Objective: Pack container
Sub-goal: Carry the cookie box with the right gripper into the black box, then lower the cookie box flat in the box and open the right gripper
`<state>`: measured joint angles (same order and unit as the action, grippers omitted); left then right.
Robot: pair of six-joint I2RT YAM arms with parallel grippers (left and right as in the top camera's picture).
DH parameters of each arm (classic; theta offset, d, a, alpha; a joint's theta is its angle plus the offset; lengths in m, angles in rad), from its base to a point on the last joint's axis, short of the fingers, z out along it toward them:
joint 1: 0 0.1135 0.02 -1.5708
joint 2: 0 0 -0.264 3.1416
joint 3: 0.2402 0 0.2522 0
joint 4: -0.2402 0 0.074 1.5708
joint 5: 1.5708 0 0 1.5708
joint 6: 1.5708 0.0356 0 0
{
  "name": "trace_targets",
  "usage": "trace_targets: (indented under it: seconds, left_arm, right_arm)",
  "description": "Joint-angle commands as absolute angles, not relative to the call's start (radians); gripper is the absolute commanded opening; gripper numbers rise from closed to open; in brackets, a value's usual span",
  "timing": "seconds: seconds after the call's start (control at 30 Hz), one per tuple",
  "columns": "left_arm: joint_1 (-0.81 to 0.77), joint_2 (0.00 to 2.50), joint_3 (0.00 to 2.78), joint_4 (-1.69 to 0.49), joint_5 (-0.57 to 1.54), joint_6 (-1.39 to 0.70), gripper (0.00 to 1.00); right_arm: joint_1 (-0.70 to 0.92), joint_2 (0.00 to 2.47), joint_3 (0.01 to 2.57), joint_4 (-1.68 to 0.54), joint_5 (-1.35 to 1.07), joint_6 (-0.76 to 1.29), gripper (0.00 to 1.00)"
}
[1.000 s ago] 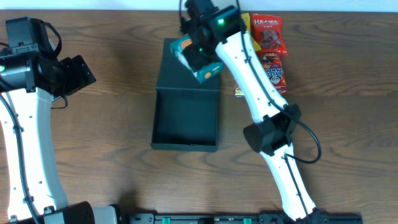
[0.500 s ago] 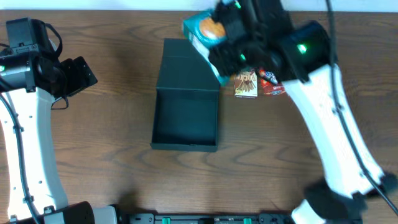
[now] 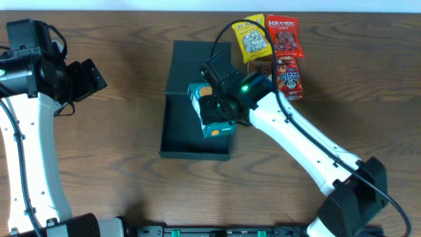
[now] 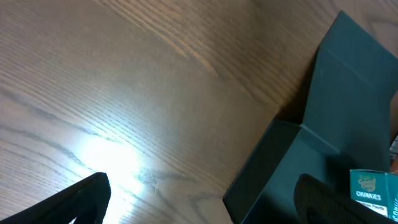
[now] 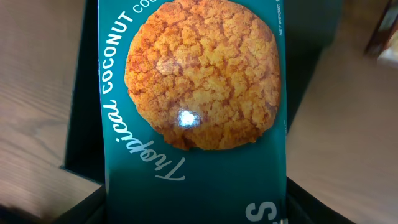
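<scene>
The near end of the cookie box hangs crooked over the side, so I next need to lower and turn my right gripper into the container's open cavity [image 3: 197, 137] to release the box.
The container [image 3: 177, 131] is a dark teal-black box lying open in the middle of the table, its flap lid [image 3: 191, 62] folded back flat. My right gripper [image 3: 222, 105] is shut on a teal coconut cookie box [image 3: 210, 122] and holds it over the right side of the container's open cavity. In the right wrist view the cookie box [image 5: 193, 112] fills the frame, with the container wall [image 5: 84, 106] beneath it. My left gripper [image 3: 87, 76] is open and empty, well left of the container [image 4: 323, 124].
Snack packets lie at the back right: a yellow one [image 3: 255, 38], a red one [image 3: 284, 36], another red one [image 3: 288, 78] and a small brown one [image 3: 260, 67]. Bare wood tabletop [image 3: 112, 138] lies left of the container.
My right arm has swung the cookie box from over the back lid, up, then toward me and down over the container's open cavity. The left arm has barely moved.
</scene>
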<state>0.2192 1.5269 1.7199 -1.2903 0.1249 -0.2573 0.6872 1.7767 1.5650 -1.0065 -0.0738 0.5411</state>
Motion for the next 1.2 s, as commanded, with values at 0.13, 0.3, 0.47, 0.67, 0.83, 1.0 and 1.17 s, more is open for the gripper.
trace_targets:
  seconds: [0.13, 0.3, 0.47, 0.67, 0.83, 1.0, 1.17]
  left_arm:
    - [0.223, 1.522, 1.731, -1.3, 0.132, -0.251, 0.95]
    - [0.223, 1.522, 1.731, -1.297, 0.139, -0.252, 0.95]
    - [0.223, 1.522, 1.731, -1.291, 0.173, -0.251, 0.95]
    - [0.223, 1.522, 1.731, -1.291, 0.175, -0.251, 0.95]
    - [0.223, 1.522, 1.731, -1.291, 0.177, -0.251, 0.95]
    - [0.223, 1.522, 1.731, -1.291, 0.177, -0.251, 0.95]
    - [0.223, 1.522, 1.731, -1.291, 0.177, -0.25, 0.96]
  right_arm:
    - [0.753, 1.769, 1.491, -0.952, -0.047, 0.892, 0.29]
    - [0.802, 1.774, 1.469, -0.926, 0.035, 0.917, 0.34]
    - [0.839, 1.782, 1.468, -0.928, 0.172, 0.921, 0.34]
    - [0.848, 1.82, 1.468, -0.941, 0.183, 0.951, 0.33]
    - [0.849, 1.869, 1.468, -0.96, 0.184, 0.98, 0.42]
    - [0.846, 1.892, 1.468, -0.952, 0.184, 0.979, 0.94]
    - [0.831, 1.89, 1.475, -0.936, 0.17, 0.956, 0.99]
